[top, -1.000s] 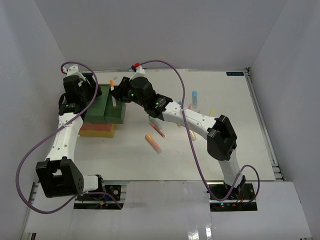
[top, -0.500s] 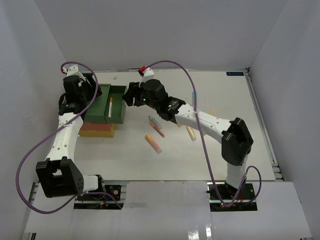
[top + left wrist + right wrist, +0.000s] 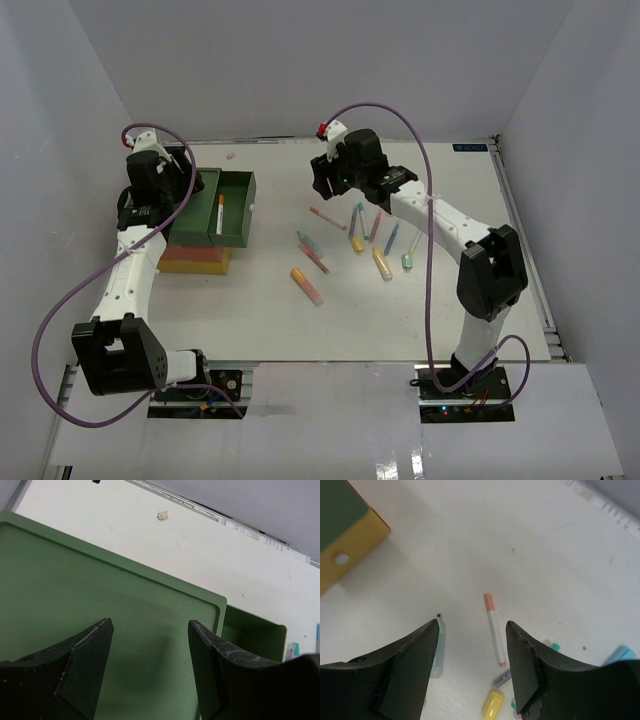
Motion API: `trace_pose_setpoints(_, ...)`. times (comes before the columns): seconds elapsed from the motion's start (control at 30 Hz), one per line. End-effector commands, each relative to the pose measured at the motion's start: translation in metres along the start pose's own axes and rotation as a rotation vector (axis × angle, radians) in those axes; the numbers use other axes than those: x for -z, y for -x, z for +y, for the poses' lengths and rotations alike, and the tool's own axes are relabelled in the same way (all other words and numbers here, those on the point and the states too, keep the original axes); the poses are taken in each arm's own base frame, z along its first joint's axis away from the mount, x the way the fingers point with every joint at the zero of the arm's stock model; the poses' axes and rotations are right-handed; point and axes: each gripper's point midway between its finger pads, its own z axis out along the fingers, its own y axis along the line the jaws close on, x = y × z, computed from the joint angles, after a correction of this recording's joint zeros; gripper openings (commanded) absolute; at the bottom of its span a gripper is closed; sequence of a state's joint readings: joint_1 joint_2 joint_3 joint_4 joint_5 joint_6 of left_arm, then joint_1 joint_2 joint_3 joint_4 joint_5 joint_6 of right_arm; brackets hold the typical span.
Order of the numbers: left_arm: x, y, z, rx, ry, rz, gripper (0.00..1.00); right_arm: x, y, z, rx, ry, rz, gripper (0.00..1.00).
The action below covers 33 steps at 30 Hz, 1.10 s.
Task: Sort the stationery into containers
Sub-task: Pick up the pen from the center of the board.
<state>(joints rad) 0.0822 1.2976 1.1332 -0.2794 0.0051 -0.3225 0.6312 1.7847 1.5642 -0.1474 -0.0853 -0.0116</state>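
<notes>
My right gripper lowers onto the white body of the orange-capped pen (image 3: 495,636) below it next, because the pen already points lengthwise between my open fingers.
The containers (image 3: 200,215) are stacked at the left: dark green over pink over yellow. The green top drawer (image 3: 236,208) is pulled out, and an orange-and-white pen (image 3: 220,213) lies in it. My left gripper (image 3: 188,192) hovers open over the green lid (image 3: 100,590), holding nothing. My right gripper (image 3: 322,186) hangs open and empty above the table, right of the drawer. Below it lie a white pen with an orange cap (image 3: 493,629), a pale green highlighter (image 3: 438,647) and a yellow marker (image 3: 493,703). More stationery (image 3: 380,245) is scattered mid-table.
The open drawer's far corner (image 3: 255,630) shows beyond the left fingers. A corner of the yellow bin (image 3: 355,542) is at the upper left of the right wrist view. White walls close in the table's left, back and right sides.
My right gripper opened over the green drawer and left the orange-and-white pen in it. It then drew back to the right, above the loose pens. The left arm has not moved.
</notes>
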Motion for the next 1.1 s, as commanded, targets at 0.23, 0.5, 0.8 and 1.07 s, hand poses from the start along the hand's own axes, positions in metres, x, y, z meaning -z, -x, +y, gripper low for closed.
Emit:
trace_pose_setpoints(0.23,0.001,-0.032,0.006,0.011,0.011,0.109,0.73,-0.053,-0.107,-0.025,0.176,0.066,0.354,0.6)
trace_pose_setpoints(0.5,0.001,-0.034,0.006,0.016,0.01,0.119,0.73,-0.078,-0.149,-0.045,0.161,0.034,0.438,0.57)
trace_pose_setpoints(0.8,0.0,-0.035,0.006,0.015,0.01,0.122,0.73,-0.089,-0.172,-0.048,0.154,0.054,0.478,0.47)
trace_pose_setpoints(1.07,0.0,-0.035,0.005,0.01,0.006,0.124,0.73,-0.083,-0.18,-0.046,0.133,0.055,0.497,0.25)
